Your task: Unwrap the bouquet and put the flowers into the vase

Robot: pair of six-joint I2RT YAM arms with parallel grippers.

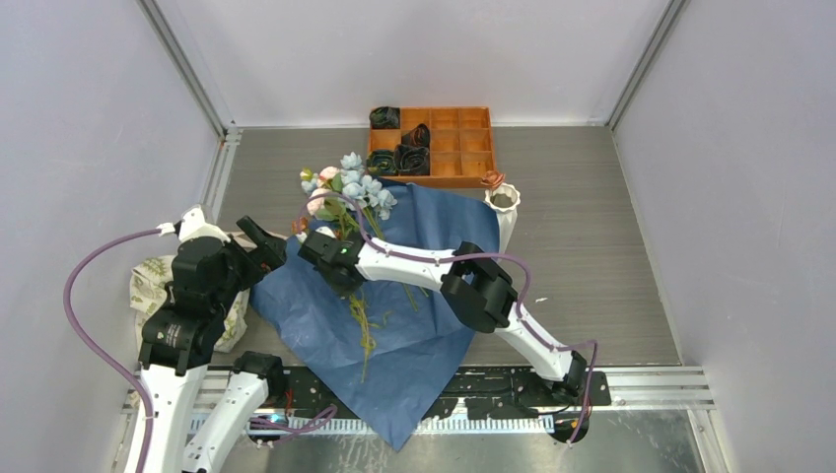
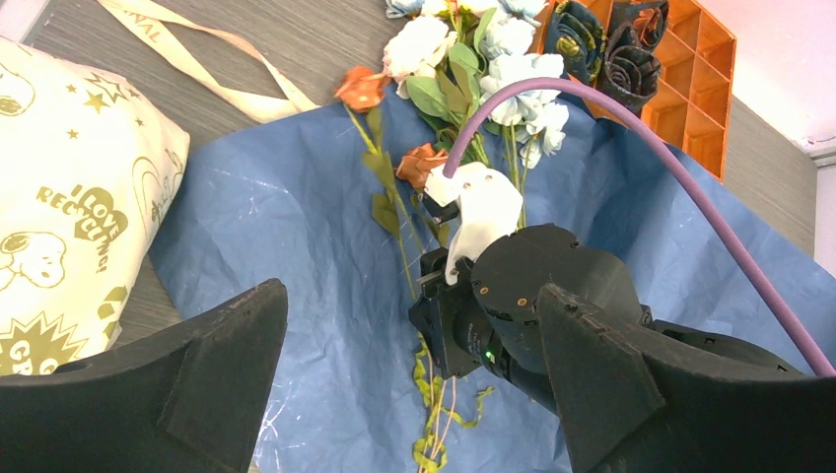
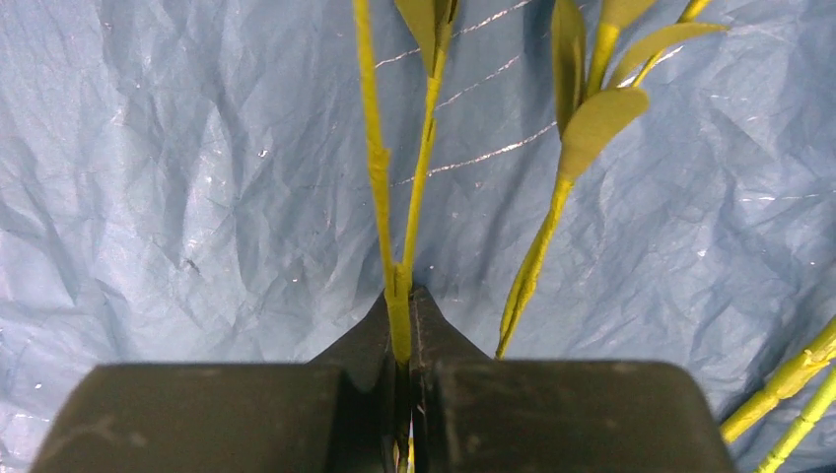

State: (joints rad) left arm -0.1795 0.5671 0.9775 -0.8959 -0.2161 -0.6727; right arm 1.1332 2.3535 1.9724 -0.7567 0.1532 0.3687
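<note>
The vase has room beside its bloom. I will raise my right gripper, swing it to the right in the top view and let go of the flower's stem in the vase's opening [image 1: 503, 199].
The bouquet lies unwrapped: its blue wrapping paper [image 1: 414, 315] is spread flat on the table. The flowers [image 1: 347, 182], pale blue and pink, lie across the paper's far edge with their stems pointing toward me. My right gripper [image 1: 311, 246] reaches left over the paper. In the right wrist view it [image 3: 404, 305] is shut on a thin green stem [image 3: 378, 168], and another leafy stem [image 3: 537, 256] lies beside it. My left gripper [image 2: 409, 296] hovers open at the paper's left edge, holding nothing. The white vase [image 1: 505, 215] stands upright at the paper's right corner with one orange bloom [image 1: 491, 179] in it.
An orange compartment tray [image 1: 490, 143] with dark rolled items sits at the back. A cream printed cloth bag [image 2: 59, 197] lies left of the paper, and the loose beige ribbon [image 2: 197, 54] trails beyond it. Grey walls enclose the table on three sides.
</note>
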